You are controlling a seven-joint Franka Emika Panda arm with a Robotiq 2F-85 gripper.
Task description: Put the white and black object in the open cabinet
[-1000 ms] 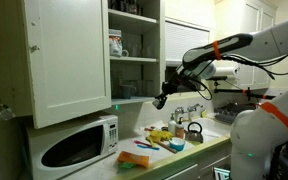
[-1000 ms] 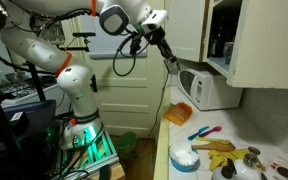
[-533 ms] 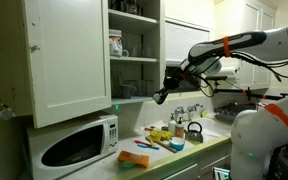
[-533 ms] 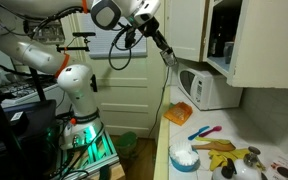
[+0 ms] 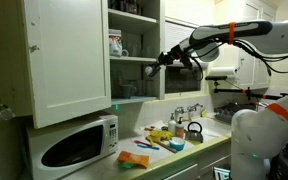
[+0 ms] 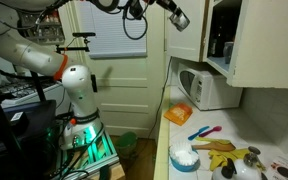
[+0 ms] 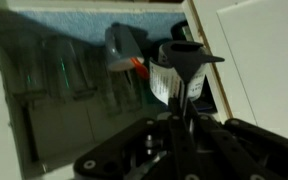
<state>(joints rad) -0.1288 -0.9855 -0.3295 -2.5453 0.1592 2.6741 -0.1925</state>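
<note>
I next need to raise my gripper past the edge of the middle shelf [image 5: 142, 56] and move in to release, as that shelf is inside the cabinet above my gripper's hanging object.
The open cabinet has a large white panelled door [image 5: 69, 60] and shelves [image 5: 134, 58] bearing mugs and glasses; it also shows in an exterior view [image 6: 254, 40]. My gripper [image 5: 164, 61] is raised level with the middle shelf, just outside the cabinet's open front; in an exterior view it sits at the top edge [image 6: 174, 14]. In the wrist view the gripper [image 7: 182, 100] is shut on the white and black object [image 7: 172, 72], which points at the shelf. Glasses [image 7: 64, 70] stand in the cabinet behind it.
A white microwave [image 5: 79, 145] stands under the cabinet door, and it also shows in an exterior view [image 6: 209, 88]. The counter holds a kettle [image 5: 194, 130], a blue bowl [image 6: 184, 158], an orange packet [image 6: 178, 113] and utensils. A faucet [image 5: 187, 110] stands behind them.
The arm has risen and moved toward the cabinet, carrying the white and black object from lower-shelf height up to the middle shelf.
</note>
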